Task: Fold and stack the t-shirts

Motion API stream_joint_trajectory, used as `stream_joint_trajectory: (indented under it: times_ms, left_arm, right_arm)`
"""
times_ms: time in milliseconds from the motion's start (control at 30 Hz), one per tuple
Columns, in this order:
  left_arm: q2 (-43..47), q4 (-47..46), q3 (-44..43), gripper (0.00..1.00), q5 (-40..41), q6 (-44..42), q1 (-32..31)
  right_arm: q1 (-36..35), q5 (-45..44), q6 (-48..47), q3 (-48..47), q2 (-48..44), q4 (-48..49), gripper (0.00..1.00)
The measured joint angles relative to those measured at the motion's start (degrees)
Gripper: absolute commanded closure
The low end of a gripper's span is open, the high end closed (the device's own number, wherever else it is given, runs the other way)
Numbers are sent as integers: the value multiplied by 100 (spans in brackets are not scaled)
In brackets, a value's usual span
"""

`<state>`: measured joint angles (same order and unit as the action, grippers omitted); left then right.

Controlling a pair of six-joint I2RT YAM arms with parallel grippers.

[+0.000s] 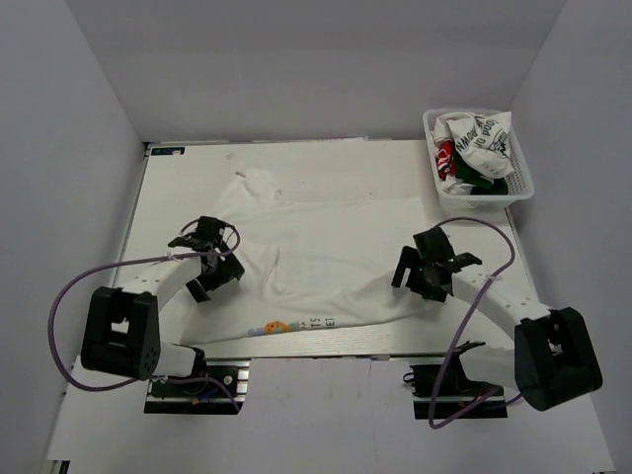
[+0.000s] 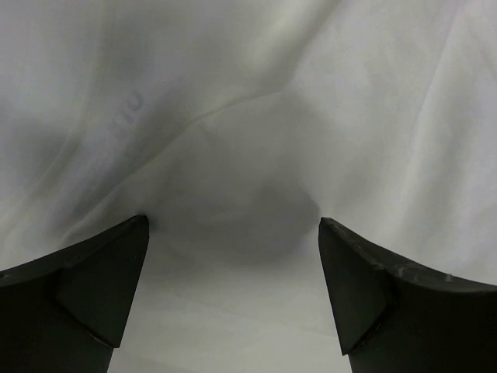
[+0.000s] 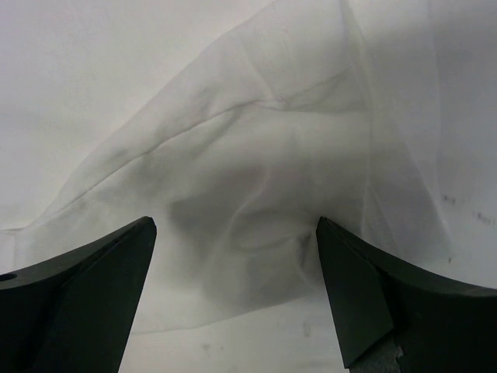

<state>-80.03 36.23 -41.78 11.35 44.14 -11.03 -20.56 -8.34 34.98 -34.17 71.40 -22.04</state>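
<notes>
I need to lift my left gripper, move it outward and lower it onto the raised fold, because that fold sticks out at the shirt's far edge.
A white t-shirt point(image 1: 316, 257) lies spread across the middle of the white table, wrinkled, with a small coloured print near its front edge. My left gripper point(image 1: 212, 259) is open, low over the shirt's left side; the left wrist view shows white cloth point(image 2: 233, 186) between its spread fingers. My right gripper point(image 1: 423, 265) is open over the shirt's right edge; the right wrist view shows a bunched fold of the shirt point(image 3: 256, 194) between its fingers, with bare table in front.
A white basket point(image 1: 519, 188) at the back right holds several crumpled shirts point(image 1: 476, 146). The grey walls close in the table on the left, back and right. Purple cables loop beside both arms.
</notes>
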Motion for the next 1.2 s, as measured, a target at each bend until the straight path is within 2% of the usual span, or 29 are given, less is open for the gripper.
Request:
stream_joint_trajectory:
  times_ms: [133, 267, 333, 433, 633, 733, 900, 1033, 1100, 1200]
  left_arm:
    - [457, 940, -369, 0, 24, 177, -4]
    - [426, 925, -1687, 0, 129, -13, 42]
    - [79, 752, -2516, 0, 125, -269, 66]
    - [-1119, 450, -4151, 0, 166, -719, 122]
    - [-4437, 505, -7919, 0, 216, -1727, 236]
    - [-5670, 494, -9125, 0, 138, -2181, 269]
    - [-6319, 186, -9071, 0, -101, -2994, 262]
    - [-6443, 39, -9038, 2, -236, -3421, 254]
    - [-6454, -63, -9036, 9, -299, -3532, 247]
    - [-6463, -170, -8988, 11, -365, -3633, 240]
  right_arm:
    - [-280, -52, 48, -352, -398, -986, 10]
    - [-330, -297, 15, -1534, -348, -1209, 10]
    - [-317, -385, -11, -2256, 24, -1217, 10]
    - [-264, -546, -70, -3362, 1029, -1099, 10]
    - [59, -859, -306, -5263, 3097, -1126, 10]
    - [195, -975, -514, -6234, 3910, -1287, 10]
    - [374, -1108, -890, -7506, 5038, -1394, 10]
    - [479, -1097, -1043, -7698, 5490, -1429, 10]
    - [529, -1071, -1062, -7698, 5657, -1438, 10]
    - [612, -1036, -1108, -7670, 5849, -1401, 10]
